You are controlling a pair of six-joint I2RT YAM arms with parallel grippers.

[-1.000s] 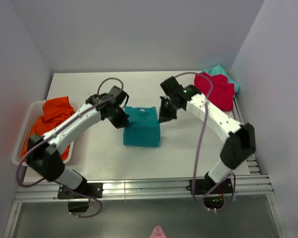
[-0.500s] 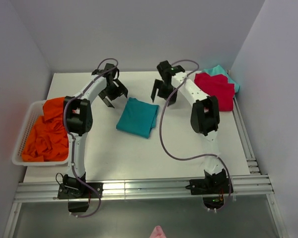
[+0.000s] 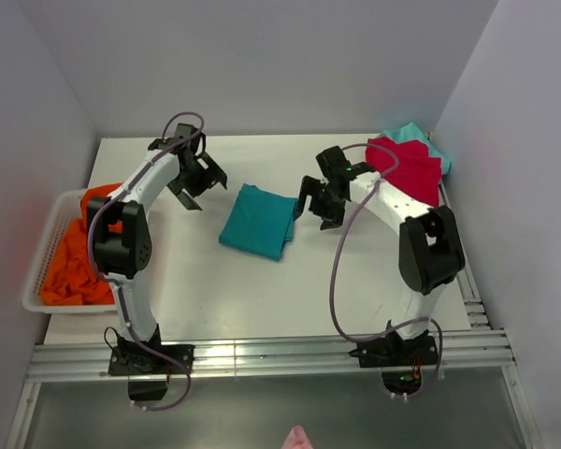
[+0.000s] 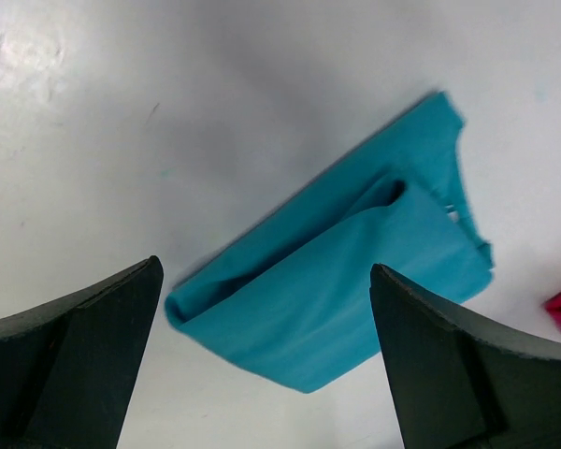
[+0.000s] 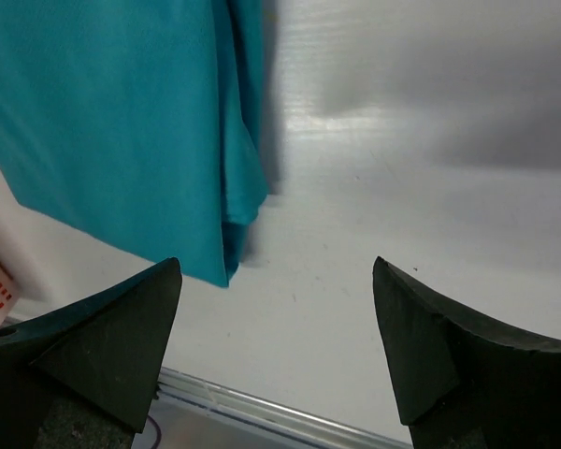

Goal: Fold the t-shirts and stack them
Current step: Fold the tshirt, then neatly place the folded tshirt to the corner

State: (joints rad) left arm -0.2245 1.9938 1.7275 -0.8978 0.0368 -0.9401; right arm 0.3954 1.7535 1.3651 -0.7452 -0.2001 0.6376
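My right gripper will next come down onto the teal-blue t-shirt's layered side edge (image 3: pixel 291 219) (image 5: pixel 239 108), because that edge is below my right gripper and to its left in the top view.
A teal-blue t-shirt (image 3: pixel 260 221) lies folded flat on the white table, also seen in the left wrist view (image 4: pixel 341 281) and the right wrist view (image 5: pixel 122 122). My left gripper (image 3: pixel 189 187) hangs open above the table to the shirt's left, nothing between its fingers. My right gripper (image 3: pixel 315 210) hangs open just right of the shirt, empty too. A red t-shirt (image 3: pixel 409 170) lies on a light-teal one (image 3: pixel 413 133) at the back right corner. An orange t-shirt (image 3: pixel 79 253) fills the basket on the left.
A white mesh basket (image 3: pixel 39 271) stands at the table's left edge. Grey walls close in the back and both sides. A metal rail (image 3: pixel 280 355) runs along the near edge by the arm bases.
One second ago both grippers held the teal-blue shirt up. They have let it go and opened; it now lies flat. The left arm drew back left, the right moved slightly away from the shirt's right edge.
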